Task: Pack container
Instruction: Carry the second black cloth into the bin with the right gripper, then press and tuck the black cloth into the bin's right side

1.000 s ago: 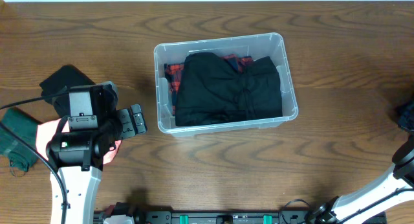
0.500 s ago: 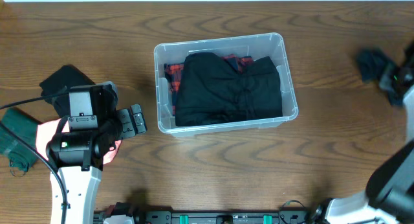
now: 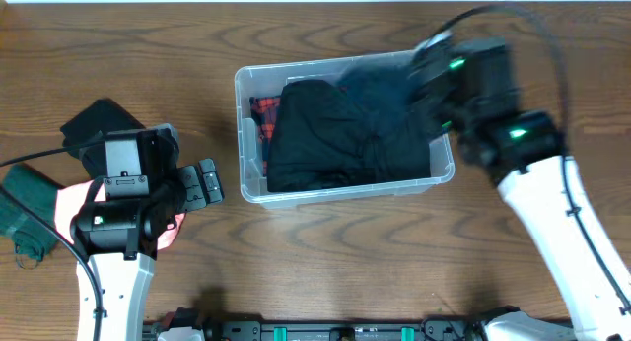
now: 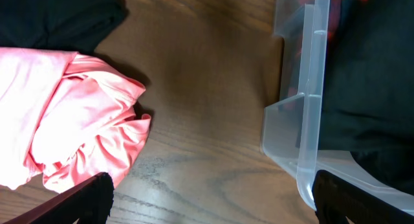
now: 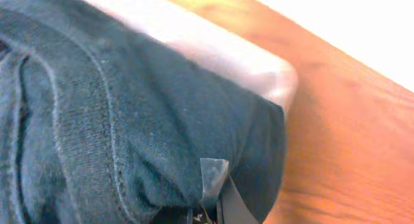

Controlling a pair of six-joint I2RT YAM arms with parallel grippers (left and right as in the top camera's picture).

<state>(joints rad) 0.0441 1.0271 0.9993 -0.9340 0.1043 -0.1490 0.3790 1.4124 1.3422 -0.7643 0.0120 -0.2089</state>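
Observation:
My right gripper draws back and down over the black garment by the container's near side (image 3: pixel 398 158) next and releases, because the dark teal garment (image 3: pixel 375 85) hangs by the container's far rim.
The clear container (image 3: pixel 248 183) stands mid-table and holds a black garment (image 3: pixel 335 144) over a red plaid one (image 3: pixel 260 112). My right gripper (image 3: pixel 426 85) is over the container's back right corner, shut on a dark teal garment (image 3: pixel 375 85) that hangs blurred over the bin. In the right wrist view the teal garment (image 5: pixel 129 107) fills the frame, pinched at the jaws (image 5: pixel 213 211), with the container's rim (image 5: pixel 259 62) behind it. My left gripper (image 4: pixel 210 198) is open and empty over bare table, between a pink garment (image 4: pixel 65 114) and the container's left wall (image 4: pixel 307 120).
Left of the container lie the pink garment (image 3: pixel 69 208), a black garment (image 3: pixel 99 119) and a dark green one (image 3: pixel 20 208), partly under my left arm (image 3: pixel 123 198). The black garment also shows in the left wrist view (image 4: pixel 58 17).
My right arm has swung in from the far right edge to above the container's back right corner, carrying the dark teal garment. The left arm has not moved.

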